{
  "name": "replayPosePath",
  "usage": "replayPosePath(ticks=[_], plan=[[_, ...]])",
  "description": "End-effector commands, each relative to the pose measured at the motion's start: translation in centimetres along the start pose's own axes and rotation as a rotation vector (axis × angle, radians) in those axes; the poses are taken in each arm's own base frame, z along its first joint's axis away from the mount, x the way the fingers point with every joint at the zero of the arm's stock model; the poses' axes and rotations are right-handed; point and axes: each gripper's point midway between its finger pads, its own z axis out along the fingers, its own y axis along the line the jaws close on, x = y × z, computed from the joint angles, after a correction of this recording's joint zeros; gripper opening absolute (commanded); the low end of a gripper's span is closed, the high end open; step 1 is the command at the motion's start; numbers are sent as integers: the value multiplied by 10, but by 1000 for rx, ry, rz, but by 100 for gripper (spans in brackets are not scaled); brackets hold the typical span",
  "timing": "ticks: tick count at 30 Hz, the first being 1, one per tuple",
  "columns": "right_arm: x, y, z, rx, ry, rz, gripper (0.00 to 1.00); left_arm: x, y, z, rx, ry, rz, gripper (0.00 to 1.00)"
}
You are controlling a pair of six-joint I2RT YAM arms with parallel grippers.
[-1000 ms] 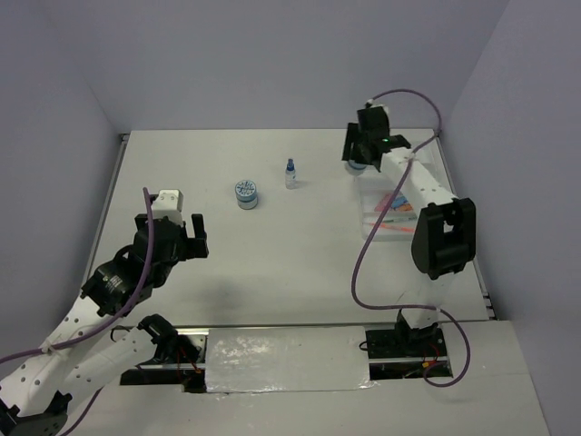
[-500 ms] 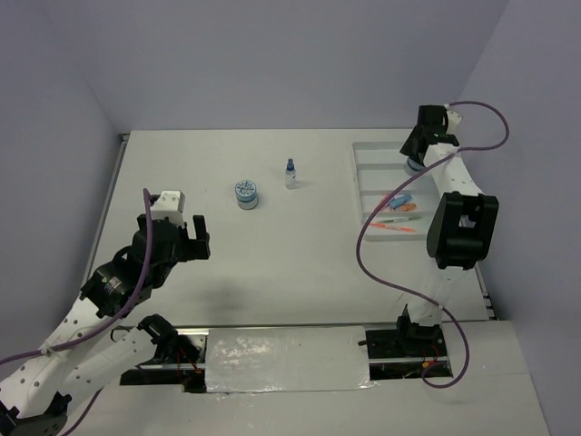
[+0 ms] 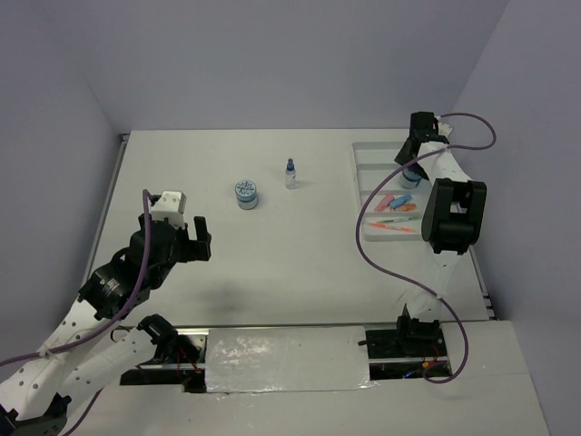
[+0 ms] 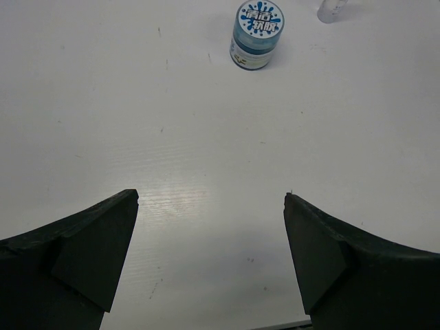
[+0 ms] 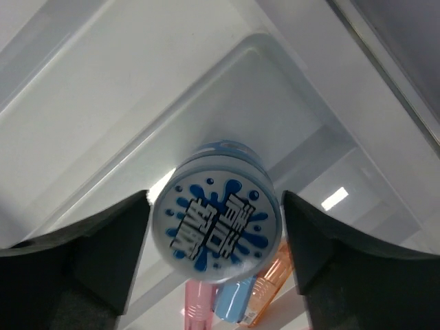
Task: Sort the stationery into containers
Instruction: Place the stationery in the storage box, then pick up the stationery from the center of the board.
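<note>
My right gripper will next lift and swing past the bottle, and then it will come down around the lid of the second jar outside the tray.
The white divided tray [image 3: 361,151] lies at the far right. My right gripper [image 3: 411,163] hangs over its far end. A round blue-grey jar [image 5: 216,227] with a splash-print lid stands between its fingers; each finger is a sliver away from the lid, so the gripper [image 5: 215,199] is open. Pink [image 5: 196,306], blue [image 5: 234,302] and orange [image 5: 271,278] stubby pieces lie in the tray [image 5: 227,103] beside the jar. Two thin pens [image 3: 395,223] rest nearer me. A second jar [image 3: 245,193] and a clear blue-capped bottle [image 3: 290,173] stand mid-table. My left gripper [image 3: 201,238] is wide open and empty, well short of that jar [image 4: 256,33].
The bottle's base [image 4: 331,8] shows at the top edge of the left wrist view. A purple cable [image 3: 381,263] loops off the right arm over the table beside the tray. Lilac walls close the table on three sides.
My right arm swung with the jar from the tray's far left corner to its far right part, lowered it into a compartment and eased its fingers off. The left arm barely moved.
</note>
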Motion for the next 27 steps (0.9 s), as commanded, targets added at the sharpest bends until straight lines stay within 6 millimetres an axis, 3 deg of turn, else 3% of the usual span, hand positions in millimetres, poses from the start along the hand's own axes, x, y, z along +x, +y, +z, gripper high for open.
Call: replayPosePath(ticks=[1,2,9,11,12,13,14,15,16,18,19,21,22,23,25,26,27], plan=[[-38,-3,-16,10,-97,63,84,-9,-3,0,21,-43,-3,99],[-39,-4,-18,12,-99,71,99,-10,-3,-1,21,-44,-4,99],[-66,11,-55,-74,-148,92,100,-9,2,1,-9,-41,-5,99],[-71,29,-79,-150,-170,63,100,-10,8,1,-54,-45,-29,99],[-60,51,-95,-201,-174,20,100,-9,15,-1,-91,-37,-33,99],[-68,58,-122,-247,-223,-10,100,-12,28,-2,-174,-56,-71,99],[-61,83,-146,-304,-266,-48,100,-11,37,-2,-233,-53,-88,99],[-37,115,-188,-406,-287,-114,100,-14,45,-7,-281,-63,-108,99],[-31,138,-214,-496,-343,-179,100,-11,64,-13,-390,-70,-143,99],[7,165,-250,-599,-345,-259,100,-14,80,-22,-482,-91,-192,99],[44,198,-284,-709,-350,-348,100,-11,91,-29,-542,-98,-217,99],[89,228,-302,-788,-329,-435,100,-12,96,-35,-547,-118,-237,99],[116,251,-325,-882,-339,-508,100,-16,96,-35,-537,-137,-250,99],[125,265,-338,-926,-346,-529,100,-17,92,-37,-497,-148,-259,99],[162,292,-333,-953,-325,-637,100,-17,87,-34,-449,-152,-228,99],[166,308,-355,-992,-351,-650,100,-20,81,-33,-402,-166,-240,99],[186,321,-342,-980,-332,-695,100,-20,80,-33,-393,-166,-231,99]])
